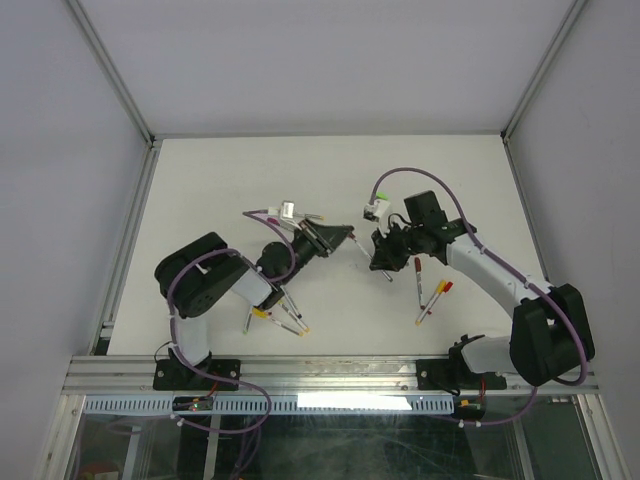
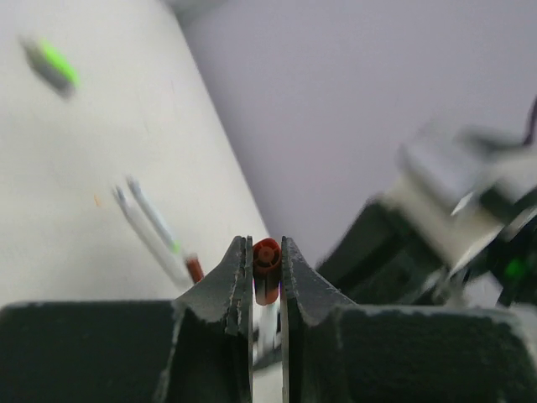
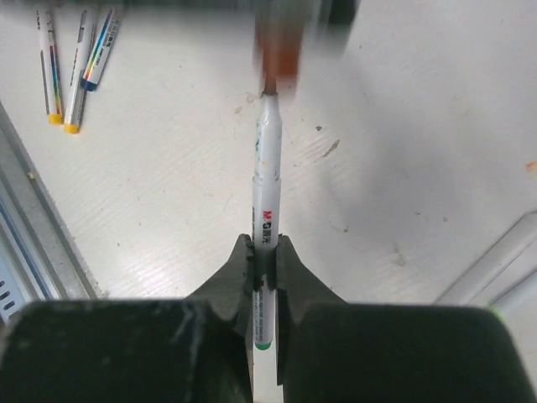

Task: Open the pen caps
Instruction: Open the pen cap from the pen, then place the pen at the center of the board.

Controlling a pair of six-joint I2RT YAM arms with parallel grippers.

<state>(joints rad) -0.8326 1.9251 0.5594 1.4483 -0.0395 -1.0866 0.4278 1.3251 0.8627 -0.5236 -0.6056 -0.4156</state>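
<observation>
My left gripper needs to draw away from the body of the pen, then lower outward to release the red cap (image 2: pixel 267 269) beside the green and gray caps, since these lie loose there.
My left gripper (image 1: pixel 343 238) (image 2: pixel 267 252) is shut on a red pen cap (image 2: pixel 267 269), seen end-on between its fingertips. My right gripper (image 1: pixel 379 257) (image 3: pixel 266 248) is shut on that pen's white barrel (image 3: pixel 265 189), whose green tail end shows between the jaws. The two grippers face each other above mid-table, with the pen (image 1: pixel 360 245) spanning them. In the right wrist view the red cap (image 3: pixel 279 52) is blurred at the barrel's far end. I cannot tell whether it has come off the tip.
Several capped pens lie by the left arm (image 1: pixel 285 320), with yellow and blue ends in the right wrist view (image 3: pixel 55 117). More pens with red and yellow caps lie by the right arm (image 1: pixel 437 293). Two white barrels (image 2: pixel 151 231) lie beyond the left jaws. A pen (image 1: pixel 262 215) lies farther back.
</observation>
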